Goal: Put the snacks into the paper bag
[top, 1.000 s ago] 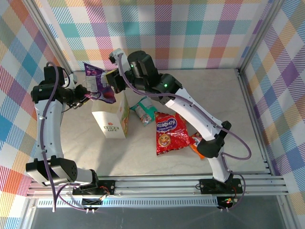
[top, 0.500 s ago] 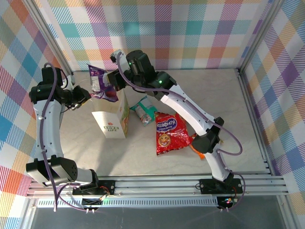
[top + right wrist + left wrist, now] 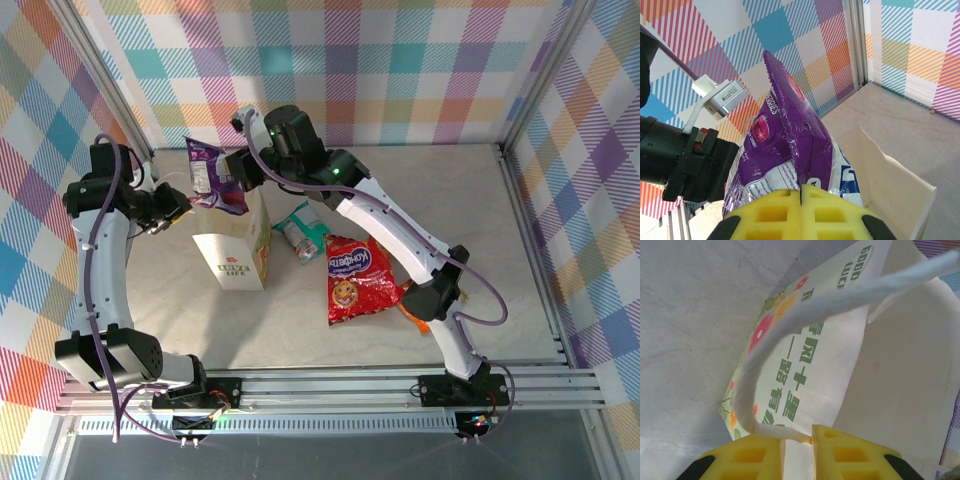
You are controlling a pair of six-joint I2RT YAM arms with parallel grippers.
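Observation:
With the purple packet (image 3: 212,176) still jutting above the bag's rim, I will lower my right gripper, tipping it toward the bag's opening (image 3: 244,220), which lies below it, and release.
The white paper bag (image 3: 236,252) stands upright at the left of the table, mouth open. My left gripper (image 3: 178,206) (image 3: 798,440) is shut on the bag's white cord handle (image 3: 790,325). My right gripper (image 3: 238,170) (image 3: 801,192) is shut on the purple snack packet (image 3: 212,176) (image 3: 790,130) and holds it over the bag's open mouth (image 3: 890,185). On the table lie a large red packet (image 3: 355,280) and a teal-white packet (image 3: 300,232). An orange packet (image 3: 412,302) is partly hidden behind the right arm's elbow.
An aluminium frame (image 3: 520,200) borders the table on the right, and a rail (image 3: 330,385) runs along the near edge. Checked walls close off the back and sides. The right arm (image 3: 400,235) reaches diagonally over the loose packets.
My right gripper has carried the purple packet slightly to the right and lower, over the bag's mouth, and its elbow has shifted. My left gripper keeps its hold on the bag.

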